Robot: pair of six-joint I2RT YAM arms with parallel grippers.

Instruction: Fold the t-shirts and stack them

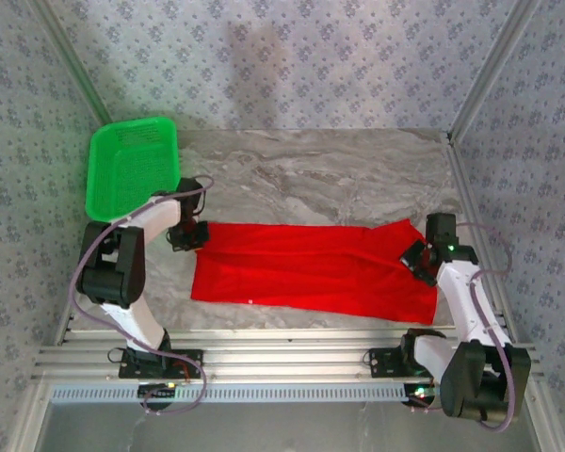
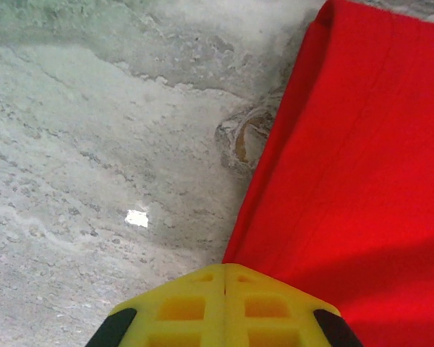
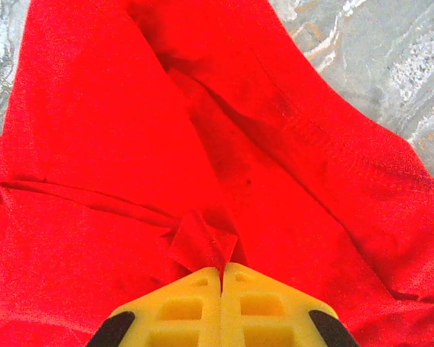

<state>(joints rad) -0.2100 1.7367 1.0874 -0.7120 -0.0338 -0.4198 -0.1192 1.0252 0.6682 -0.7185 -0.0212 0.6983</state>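
The fold goes back toward the shirt's near edge [image 1: 403,314] with my right gripper next and is released there, since the cloth is still rumpled around this small pinched fold.
A bright red t-shirt [image 1: 311,268] lies stretched out flat across the middle of the marble table, plain red side up. My left gripper [image 1: 190,235] is at its far left corner. In the left wrist view the shirt [image 2: 362,144] runs along the right, and its edge leads straight into the closed yellow tips of the left gripper [image 2: 224,266]. My right gripper [image 1: 416,259] is over the shirt's right end. In the right wrist view the rumpled cloth [image 3: 130,130] spreads out, and the right gripper [image 3: 222,269] is shut on a small pinched fold of it.
A green plastic mesh basket [image 1: 132,165] stands at the far left, just behind the left arm. Bare marble table [image 1: 339,179] stretches beyond the shirt up to the patterned back wall. Metal rails run along the near edge between the two arm bases.
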